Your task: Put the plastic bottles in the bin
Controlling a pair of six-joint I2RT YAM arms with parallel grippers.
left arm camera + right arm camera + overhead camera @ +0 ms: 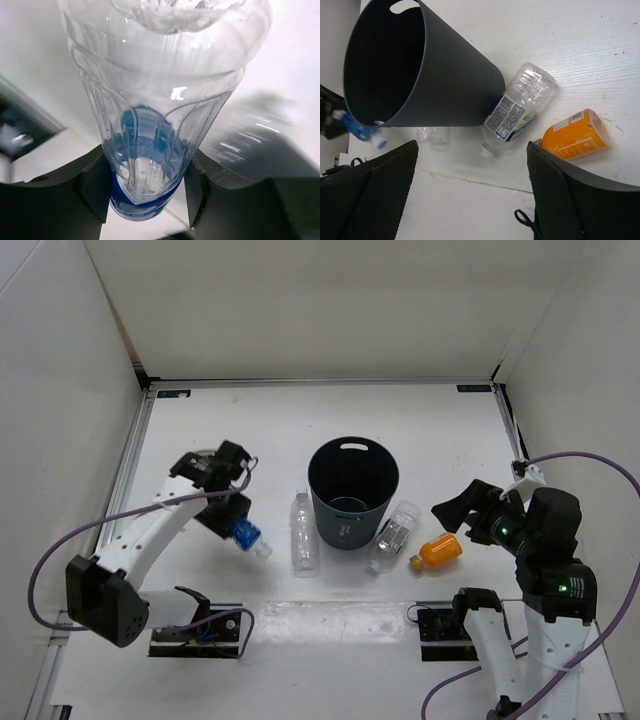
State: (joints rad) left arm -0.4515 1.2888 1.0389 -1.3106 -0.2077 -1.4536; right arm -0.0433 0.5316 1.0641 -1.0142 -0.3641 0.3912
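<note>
My left gripper should lift the bottle above the bin's rim, move across and let go, because the bin's opening (pixel 352 478) is to the right of my left gripper in the top view.
My left gripper (pixel 228 512) is shut on the clear bottle with the blue label (pixel 245 533), left of the bin, its cap pointing down toward the table. In the left wrist view this bottle (pixel 160 100) fills the frame, with both fingers (pixel 95 187) pressed against its sides. The dark grey bin (pixel 352 490) stands upright in the middle. One clear bottle (pixel 304 533) lies to its left and another with a printed label (pixel 393 537) leans at its right foot. A short orange bottle (pixel 440 550) lies beside that one. My right gripper (pixel 462 512) hovers open just right of the orange bottle, holding nothing.
In the right wrist view the bin (pixel 445 75) looms at upper left, with the labelled bottle (pixel 517 112) and orange bottle (pixel 577 135) on the white table ahead of the wide-open right gripper (pixel 472 195). White walls enclose the table on three sides. Purple cables loop beside both arms.
</note>
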